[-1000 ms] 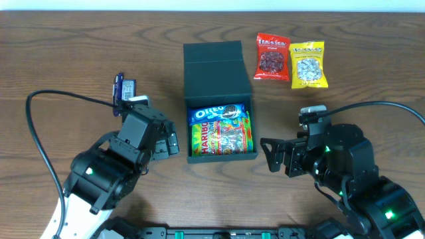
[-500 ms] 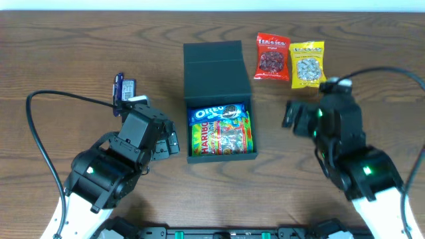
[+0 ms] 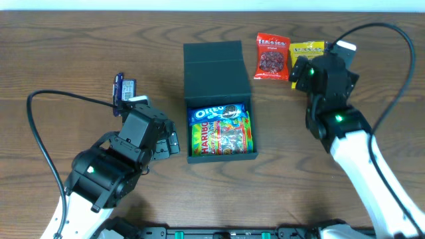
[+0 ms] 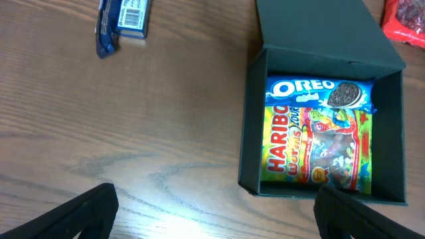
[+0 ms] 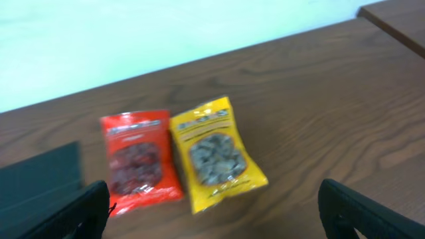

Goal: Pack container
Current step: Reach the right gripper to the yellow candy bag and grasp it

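The near half of the yellow snack packet [image 5: 224,175] is next for my right gripper, down and outward, as the packet lies below and outward of its open fingers.
The dark teal container [image 3: 217,62] stands open at mid table, its flap lid folded back. Inside lie an Oreo packet [image 3: 217,113] and a Haribo packet [image 3: 221,137]; both also show in the left wrist view, the Oreo packet [image 4: 317,92] above the Haribo packet [image 4: 317,147]. A red snack packet [image 3: 272,57] and a yellow snack packet [image 3: 305,48] lie to the container's right; the right wrist view shows the red one [image 5: 138,161] and the yellow one [image 5: 214,152]. My right gripper [image 5: 212,216] is open and empty just short of them. My left gripper [image 4: 211,211] is open and empty left of the container.
A blue wrapped snack [image 3: 122,89] lies at the left of the table, also in the left wrist view [image 4: 123,18]. Black cables run from both arms. The table's far edge meets a pale wall [image 5: 166,33].
My right arm has swung from the container's right side up toward the back right, over the yellow packet. The left arm and the packets have not moved.
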Robot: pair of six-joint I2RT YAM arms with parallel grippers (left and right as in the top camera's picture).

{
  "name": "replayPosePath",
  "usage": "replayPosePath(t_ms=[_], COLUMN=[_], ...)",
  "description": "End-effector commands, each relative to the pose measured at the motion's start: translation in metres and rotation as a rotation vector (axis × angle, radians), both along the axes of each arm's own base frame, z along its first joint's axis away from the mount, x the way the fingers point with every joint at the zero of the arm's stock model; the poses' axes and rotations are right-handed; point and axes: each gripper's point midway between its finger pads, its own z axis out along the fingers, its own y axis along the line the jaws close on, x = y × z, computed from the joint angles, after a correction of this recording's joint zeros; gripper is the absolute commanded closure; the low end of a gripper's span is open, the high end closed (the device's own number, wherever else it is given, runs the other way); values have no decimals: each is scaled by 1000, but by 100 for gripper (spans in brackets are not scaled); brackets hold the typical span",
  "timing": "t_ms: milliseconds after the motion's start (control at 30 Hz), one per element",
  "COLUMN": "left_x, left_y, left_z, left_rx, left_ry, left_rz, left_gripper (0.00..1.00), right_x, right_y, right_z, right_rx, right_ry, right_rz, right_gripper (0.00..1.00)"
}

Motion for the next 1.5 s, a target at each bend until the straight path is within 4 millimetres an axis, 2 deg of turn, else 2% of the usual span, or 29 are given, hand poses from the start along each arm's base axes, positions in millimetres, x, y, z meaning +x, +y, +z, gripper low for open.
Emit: replayPosePath(t_ms=[0,233,467,600,767,1033,1100,1200,1233,1333,1367,1467], left_x=[1,1,1,1,1,1,1,1,1,1,1,1], left_y=[-1,-1,-1,-1,-1,-1,-1,-1,-1,-1,-1,-1], left_z=[7,7,7,7,7,7,7,7,7,7,7,7], left_rx=[-14,-14,-14,-14,-14,-14,-14,-14,-14,-14,-14,-14], left_ry=[-13,-13,-13,-13,-13,-13,-13,-13,-13,-13,-13,-13], left_rz=[9,9,9,9,9,9,8,9,9,9,9,9], left_gripper=[5,5,5,5,5,5,5,5,5,5,5,5], right_x=[15,44,68,83,94,95,93,90,89,84,83,79], right_y=[-23,-57,-76,-74,-73,-62,-62,-62,-62,-62,-62,-62], right_z=[-24,-78,-122,-142,-166,-208,-213,-218,-219,-224,-225,-230], right_rx=[-41,-44,-37,-9,-5,29,28,27,26,25,25,23], right_ry=[40,77,67,41,17,78,93,116,123,151,160,186], right_rz=[-64,-147,-175,-136,-133,-75,-76,-76,-77,-77,-77,-77], right_gripper=[1,1,1,1,6,15,26,55,69,94,98,99])
